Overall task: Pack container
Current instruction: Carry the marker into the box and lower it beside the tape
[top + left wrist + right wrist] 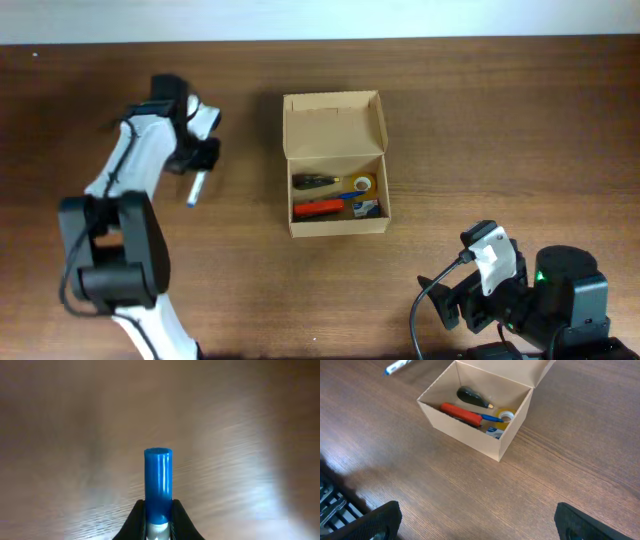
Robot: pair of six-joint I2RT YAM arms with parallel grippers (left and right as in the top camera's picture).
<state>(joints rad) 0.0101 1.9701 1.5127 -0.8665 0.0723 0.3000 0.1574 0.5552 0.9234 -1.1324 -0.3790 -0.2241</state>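
Note:
My left gripper lifts, turns, moves over the box and lowers there next, since a gap shows between the black tool and red marker.
The container is a tan cardboard box in the middle of the table with its flap lid standing open at the back. It also shows in the right wrist view. Inside lie a black tool, a red marker, a blue pen and a yellow tape roll. My left gripper is shut on a blue-capped marker, left of the box, just above the wood. My right gripper is open and empty near the front right.
The dark wooden table runs to a pale edge at the back. The right arm's base and its cables sit at the front right corner. The left arm's base stands at the front left.

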